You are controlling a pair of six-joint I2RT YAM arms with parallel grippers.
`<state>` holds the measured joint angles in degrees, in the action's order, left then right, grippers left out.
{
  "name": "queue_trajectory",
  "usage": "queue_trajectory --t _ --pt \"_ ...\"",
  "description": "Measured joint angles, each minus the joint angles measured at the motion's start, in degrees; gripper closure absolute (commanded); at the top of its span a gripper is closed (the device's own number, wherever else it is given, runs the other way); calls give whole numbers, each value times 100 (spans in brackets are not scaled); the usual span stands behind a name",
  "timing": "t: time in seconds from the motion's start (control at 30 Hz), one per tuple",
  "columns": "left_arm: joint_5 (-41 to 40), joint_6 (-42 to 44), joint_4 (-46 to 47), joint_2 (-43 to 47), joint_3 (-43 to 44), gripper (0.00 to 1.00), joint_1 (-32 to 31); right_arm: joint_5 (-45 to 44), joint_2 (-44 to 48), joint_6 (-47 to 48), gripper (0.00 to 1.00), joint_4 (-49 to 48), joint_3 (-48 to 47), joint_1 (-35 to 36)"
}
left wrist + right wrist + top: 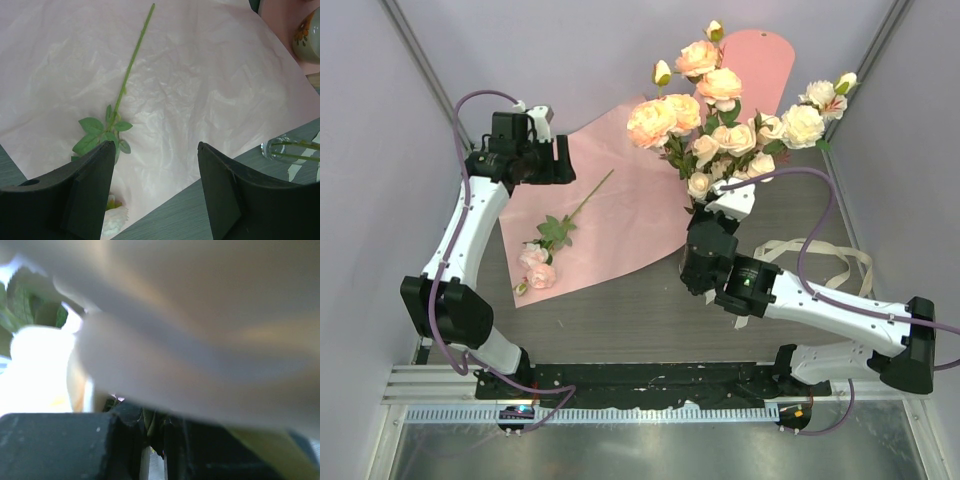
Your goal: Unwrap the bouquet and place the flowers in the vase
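The right gripper needs to lower the flowers farther into the clear glass vase next, as green stems are already inside it, and then let go of the flowers' stems.
The flowers, a bunch of pink, peach and cream roses, stand at the back centre. My right gripper is shut on their green stems, and blurred petals fill most of the right wrist view. The vase, clear glass with green stems showing inside it, appears only at the right edge of the left wrist view. The bunch and the right arm hide it from above. One leafy rose stem lies on the flat pink paper sheet. My left gripper hangs open above that sheet, its jaws empty, near the lone stem.
A cream ribbon lies loose on the grey table at the right. A pink shelf stands at the back. A cream pot with an orange flower print sits at the far right of the left wrist view. Purple walls close in both sides.
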<state>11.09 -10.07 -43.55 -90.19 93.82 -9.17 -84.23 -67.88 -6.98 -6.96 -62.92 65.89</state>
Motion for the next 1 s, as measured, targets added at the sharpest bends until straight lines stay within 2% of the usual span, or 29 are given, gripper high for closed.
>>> queue_trajectory --t 0.53,0.87,1.0 --pt "2 0 -2 -9 0 30 -61 -59 -170 -1082 99 529 660 0" --pt "2 2 -22 -9 0 30 -98 -127 -304 -1517 99 514 1078 -79" --pt "0 4 -55 -22 0 30 -118 -170 -302 -1628 95 361 1141 -87"
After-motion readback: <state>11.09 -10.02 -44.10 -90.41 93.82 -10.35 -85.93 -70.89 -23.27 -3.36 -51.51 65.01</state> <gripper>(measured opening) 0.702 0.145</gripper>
